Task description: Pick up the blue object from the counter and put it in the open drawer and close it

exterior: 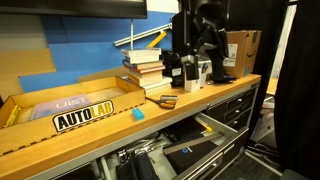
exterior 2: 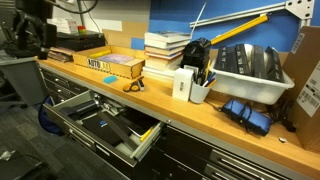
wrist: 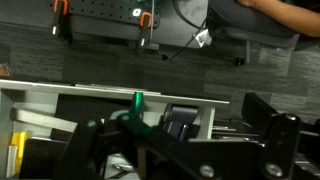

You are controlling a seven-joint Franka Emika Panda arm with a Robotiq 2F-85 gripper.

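Observation:
My empty fingers still hang high, so next my gripper will go over the counter and down around the cyan block in front of the AUTOLAB box.
The blue object is a tiny cyan block lying on the wooden counter, in front of the AUTOLAB box. I cannot make it out in the wrist view. The drawer stands pulled open below the counter edge, and it also shows in an exterior view and in the wrist view. My gripper hangs high above the counter's front edge, well away from the block, and shows at the far left in an exterior view. In the wrist view my gripper has its dark fingers spread apart, empty.
An AUTOLAB box, stacked books, orange-handled scissors, a white box and a pen cup stand on the counter. A green-handled tool lies in the drawer. A white bin sits further along.

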